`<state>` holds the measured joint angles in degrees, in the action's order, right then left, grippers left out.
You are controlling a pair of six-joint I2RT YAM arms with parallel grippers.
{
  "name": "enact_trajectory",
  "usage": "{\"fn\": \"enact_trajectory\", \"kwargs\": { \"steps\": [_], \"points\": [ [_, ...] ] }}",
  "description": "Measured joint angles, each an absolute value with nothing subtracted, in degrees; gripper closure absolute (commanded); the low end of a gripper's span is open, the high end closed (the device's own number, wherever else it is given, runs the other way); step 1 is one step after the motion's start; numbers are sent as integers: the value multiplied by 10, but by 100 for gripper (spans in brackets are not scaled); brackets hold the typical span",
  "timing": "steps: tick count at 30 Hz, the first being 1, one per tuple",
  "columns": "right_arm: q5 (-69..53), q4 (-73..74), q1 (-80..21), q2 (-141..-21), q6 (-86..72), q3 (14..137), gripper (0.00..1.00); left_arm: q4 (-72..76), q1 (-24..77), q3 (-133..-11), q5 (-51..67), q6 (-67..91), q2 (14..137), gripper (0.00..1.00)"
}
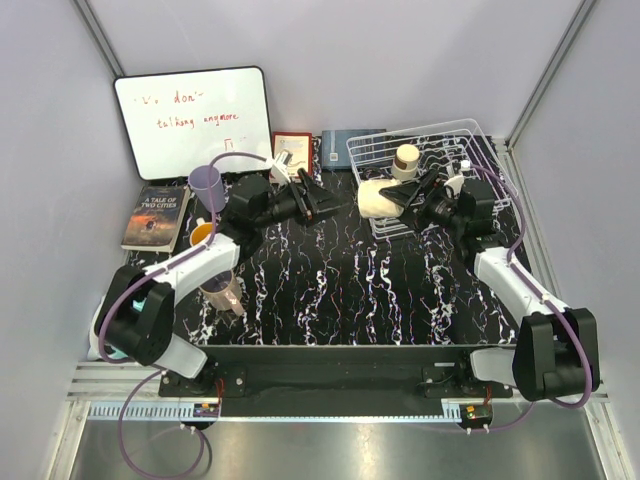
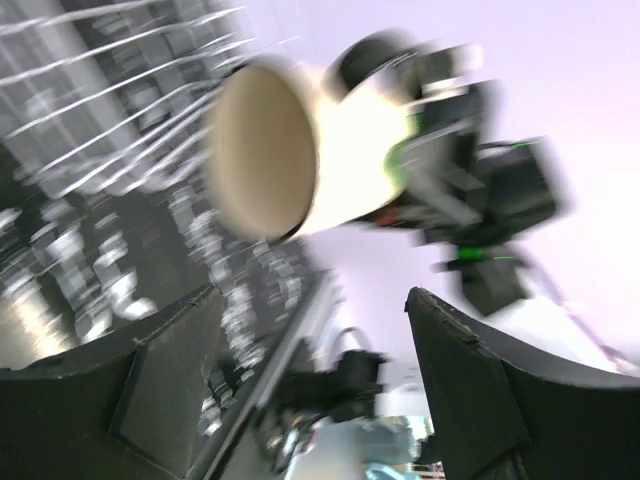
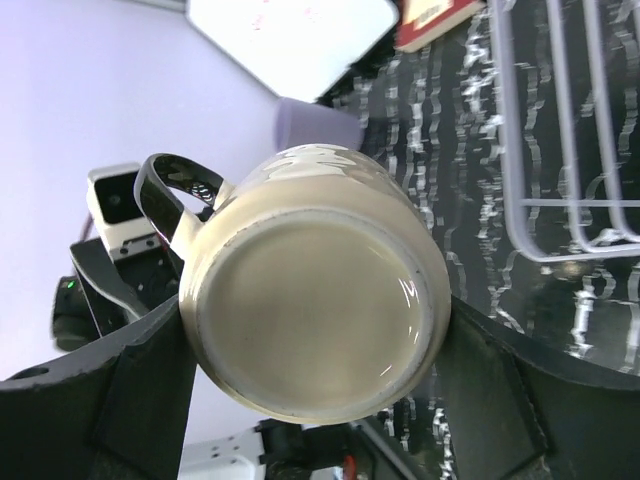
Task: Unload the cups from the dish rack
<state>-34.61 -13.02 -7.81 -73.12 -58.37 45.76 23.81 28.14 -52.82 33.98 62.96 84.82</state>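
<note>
My left gripper will move across onto the mug's rim, with one finger into the mug's opening, as the mug's rim lies to its right in the top view.
My right gripper (image 1: 398, 198) is shut on a cream mug (image 1: 370, 197) and holds it on its side above the left edge of the white wire dish rack (image 1: 470, 135). In the right wrist view the mug's base (image 3: 315, 310) fills the space between both fingers (image 3: 130, 400). My left gripper (image 1: 330, 203) is open, facing the mug's mouth (image 2: 265, 150) a short way off, with nothing between its fingers (image 2: 165, 385). A beige cup (image 1: 406, 160) stands in the rack. A lavender cup (image 1: 206, 185), an orange-inside cup (image 1: 203, 235) and a pale pink tumbler (image 1: 222, 293) stand at the table's left.
A whiteboard (image 1: 192, 118) leans on the back wall, with a red book (image 1: 292, 150) and a blue book (image 1: 345, 148) beside it. Another book (image 1: 156, 216) lies at the far left. The left arm passes right by the three cups on the left.
</note>
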Motion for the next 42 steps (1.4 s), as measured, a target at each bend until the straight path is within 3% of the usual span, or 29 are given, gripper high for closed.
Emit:
{"fn": "enact_trajectory", "kwargs": {
  "steps": [6, 22, 31, 39, 42],
  "points": [
    [-382, -229, -78, -724, -652, 416, 100, 366, 281, -529, 369, 691, 877, 22],
    [-417, -280, -78, -708, -689, 397, 100, 467, 306, -579, 389, 765, 965, 25],
    [-418, -283, -79, -708, -692, 393, 100, 519, 327, -604, 408, 788, 987, 55],
    [-434, -299, -86, -710, -698, 393, 100, 556, 331, -604, 424, 809, 999, 59],
    [-438, -302, -91, -710, -699, 392, 100, 567, 331, -604, 429, 816, 1003, 82]
  ]
}}
